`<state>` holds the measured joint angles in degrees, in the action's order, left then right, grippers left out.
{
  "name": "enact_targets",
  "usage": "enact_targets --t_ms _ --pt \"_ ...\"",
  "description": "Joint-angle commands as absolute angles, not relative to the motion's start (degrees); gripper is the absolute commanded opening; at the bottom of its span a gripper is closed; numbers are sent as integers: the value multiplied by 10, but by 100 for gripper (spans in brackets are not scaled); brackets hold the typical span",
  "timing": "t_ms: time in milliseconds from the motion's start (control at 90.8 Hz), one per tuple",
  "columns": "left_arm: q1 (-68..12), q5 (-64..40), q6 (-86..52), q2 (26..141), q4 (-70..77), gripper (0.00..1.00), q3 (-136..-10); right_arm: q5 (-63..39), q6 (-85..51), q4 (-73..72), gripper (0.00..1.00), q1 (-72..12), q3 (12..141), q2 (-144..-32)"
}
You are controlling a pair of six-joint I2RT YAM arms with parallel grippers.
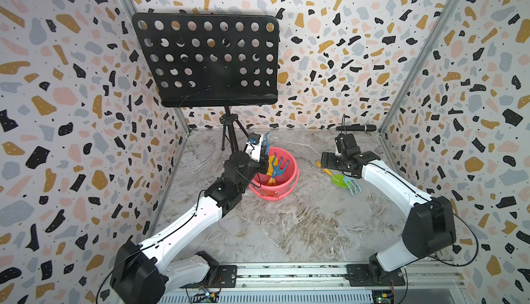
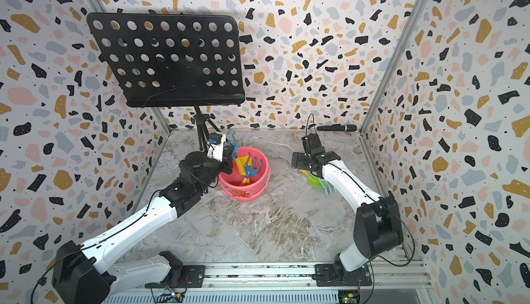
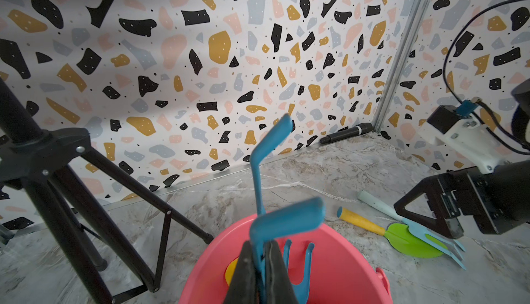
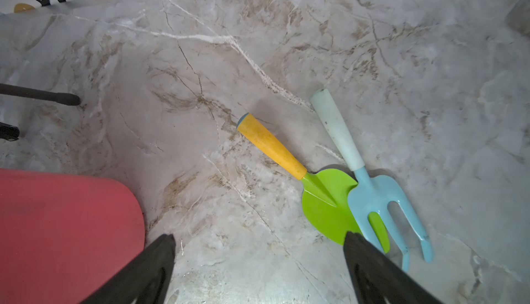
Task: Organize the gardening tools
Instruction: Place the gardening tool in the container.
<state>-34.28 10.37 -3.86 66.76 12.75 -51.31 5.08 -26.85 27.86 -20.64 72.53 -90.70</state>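
Observation:
The other rake and yellow shovel [image 3: 231,271] are already inside the pink bucket. My left gripper will go down toward the pink bucket's opening [image 3: 325,273] and let go of the blue rake's head there.
My left gripper [image 3: 259,248] is shut on a blue forked rake [image 3: 258,173], held tines-up over the pink bucket [image 1: 272,193]. In both top views the rake [image 1: 265,144] [image 2: 233,147] stands at the bucket's left rim. Inside the bucket lie another blue rake [image 1: 279,165] and a yellow shovel [image 3: 231,271]. On the table to the right lie a green spade [image 4: 324,205] with an orange handle and a pale-blue fork [image 4: 370,196] with a white handle, its tines across the spade's blade. My right gripper [image 4: 259,239] hangs open above the table beside them, holding nothing.
A black perforated music stand [image 1: 206,58] on a tripod [image 1: 229,136] stands at the back left, close behind the bucket. A black microphone [image 1: 357,128] lies along the back wall. Patterned walls close in the table on three sides.

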Motion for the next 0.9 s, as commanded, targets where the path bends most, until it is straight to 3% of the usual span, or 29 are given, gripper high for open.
enact_targets --t_ms 0,518,892 --pt "-339 97 -44 663 173 0 -503 17 -257 286 97 -197 753 -921" --pt "-323 66 -66 694 187 0 -485 -3 -231 278 95 -176 785 -1003" --pt "-321 50 -76 714 185 0 -481 -30 -228 292 86 -152 841 -1072"
